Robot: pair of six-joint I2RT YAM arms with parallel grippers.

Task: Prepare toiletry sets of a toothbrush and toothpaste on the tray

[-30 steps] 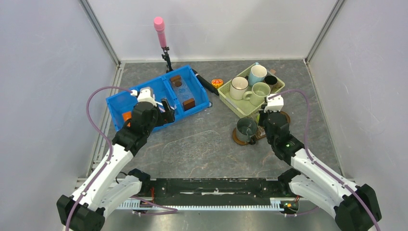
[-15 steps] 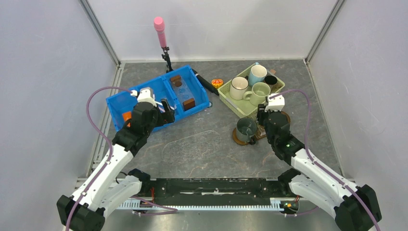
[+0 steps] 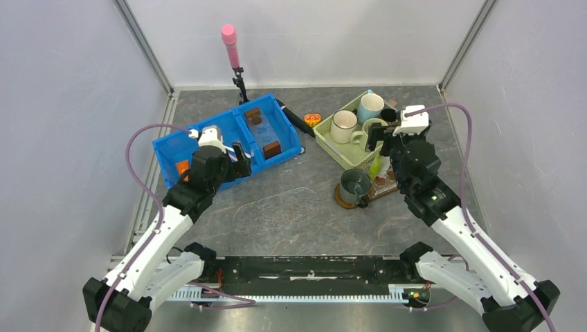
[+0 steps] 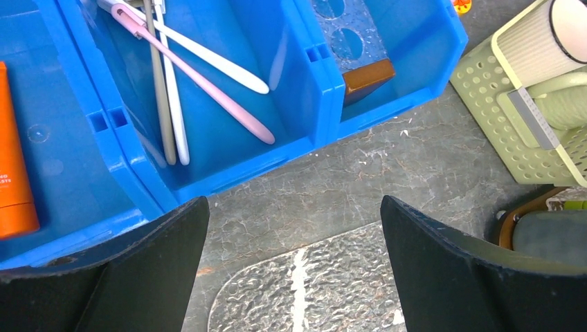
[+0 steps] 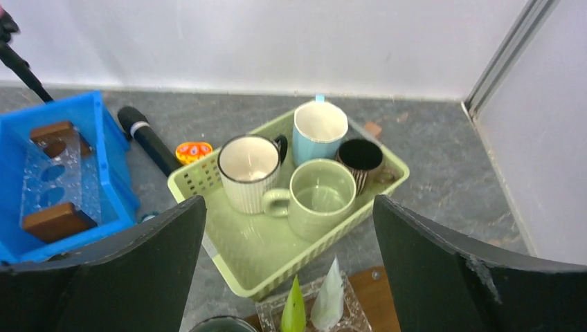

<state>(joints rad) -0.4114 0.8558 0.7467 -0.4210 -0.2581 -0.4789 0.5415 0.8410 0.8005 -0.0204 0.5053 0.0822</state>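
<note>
I will move my open left gripper outward and down into the bin's middle section and turn it to straddle the pink toothbrush's handle, which lies at an angle to the gripper's fingers.
Open and empty, my right gripper hangs above a clear holder on the brown tray. A green tube and a white tube stand in that holder. A dark green mug stands on the tray's left end. My left gripper is open over the table by the blue bin. That bin holds a pink toothbrush, white toothbrushes and an orange tube.
A pale green basket behind the tray holds several mugs. A black microphone and a small orange thing lie between bin and basket. A pink microphone stands at the back. A clear textured mat lies mid-table.
My right gripper has opened and risen straight up above the tray, leaving the green tube standing in the clear holder. The left arm has stayed still.
</note>
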